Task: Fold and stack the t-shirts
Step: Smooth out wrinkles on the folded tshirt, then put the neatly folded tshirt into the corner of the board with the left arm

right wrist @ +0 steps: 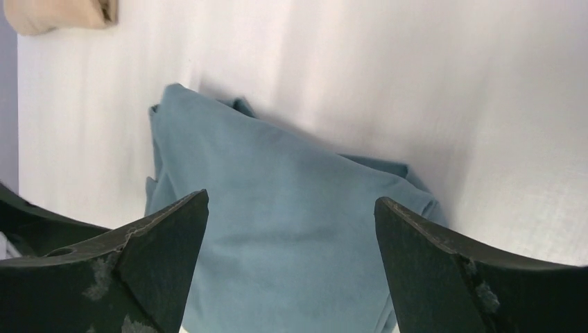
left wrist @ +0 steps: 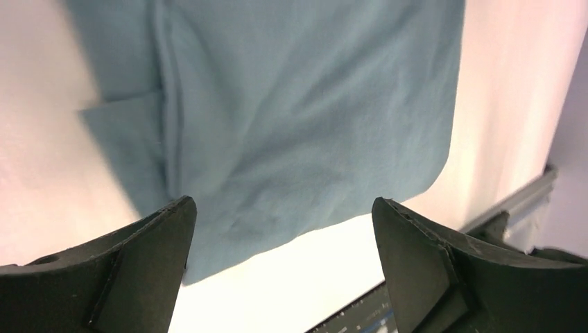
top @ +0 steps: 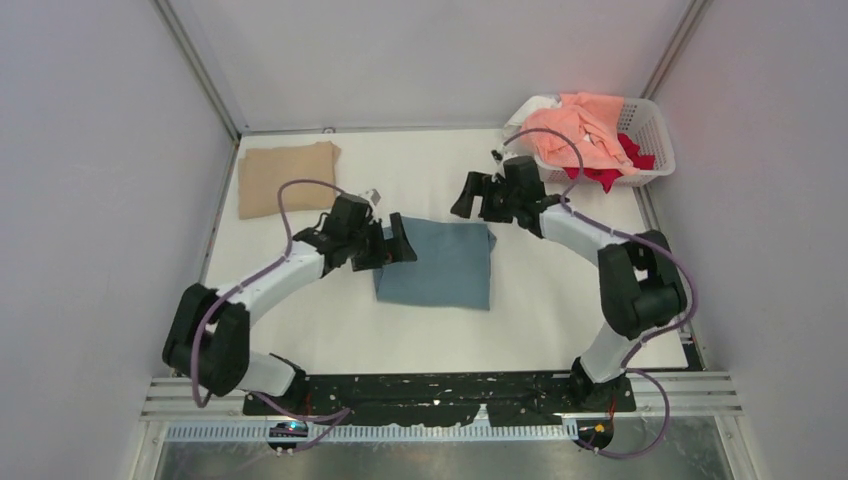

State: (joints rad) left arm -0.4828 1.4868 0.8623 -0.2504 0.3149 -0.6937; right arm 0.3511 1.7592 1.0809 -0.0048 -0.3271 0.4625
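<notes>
My left gripper should next move slightly outward and go down onto the teal-blue t-shirt's edge by its far corner, because that corner is nearest the folded tan t-shirt.
A teal-blue t-shirt (top: 440, 264) lies folded into a rectangle on the white table, mid-centre; it also shows in the left wrist view (left wrist: 291, 118) and the right wrist view (right wrist: 291, 236). A tan t-shirt (top: 286, 177) lies folded at the back left, its corner in the right wrist view (right wrist: 62, 12). My left gripper (top: 390, 243) is open and empty at the teal shirt's left edge. My right gripper (top: 468, 196) is open and empty above the shirt's far edge. Peach-pink (top: 585, 128) and red (top: 615, 168) shirts fill the basket.
A white plastic lattice basket (top: 655, 125) stands at the back right corner. Grey walls close in the table on three sides. A black mounting rail (top: 440, 392) runs along the near edge.
</notes>
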